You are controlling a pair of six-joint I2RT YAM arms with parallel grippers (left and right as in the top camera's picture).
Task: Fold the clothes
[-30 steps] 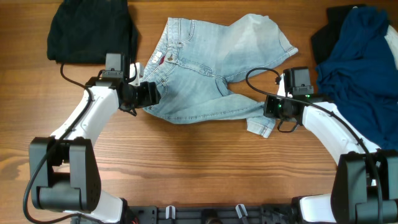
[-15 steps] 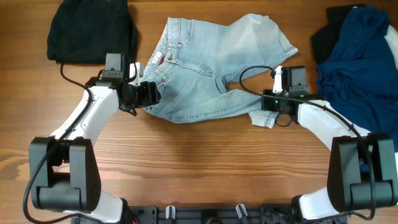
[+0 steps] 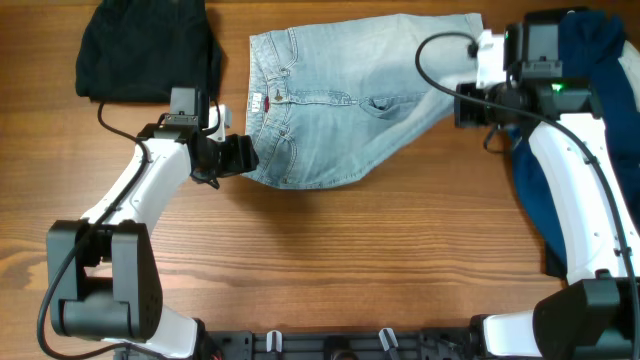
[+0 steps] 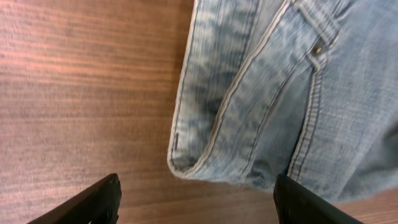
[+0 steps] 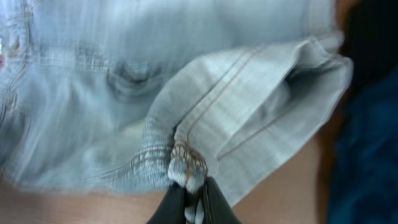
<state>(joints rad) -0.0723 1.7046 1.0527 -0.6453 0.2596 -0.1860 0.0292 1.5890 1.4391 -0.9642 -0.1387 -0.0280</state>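
The held leg of the light blue denim garment overlaps the other leg. My right gripper should next move back and down to the bare tabletop (image 3: pixel 468 188) beside the light blue denim garment and let go of the garment's hem.
Pale blue denim jeans (image 3: pixel 340 100) lie spread across the back middle of the table, waistband to the left. My right gripper (image 3: pixel 470 95) is shut on a bunched hem of the jeans (image 5: pixel 189 168) and holds it up at the back right. My left gripper (image 3: pixel 245 155) is open just in front of the waistband's corner (image 4: pixel 186 165), fingers on either side, not touching it. The jeans also fill most of the right wrist view (image 4: pixel 280 93).
A black garment (image 3: pixel 150 45) lies at the back left. A navy garment (image 3: pixel 580 140) is heaped on the right, with black cloth (image 3: pixel 540 25) behind it, close under my right arm.
My right gripper has carried the jeans' hem from the middle right up and to the back, lifting the leg with it. The left arm has not moved.
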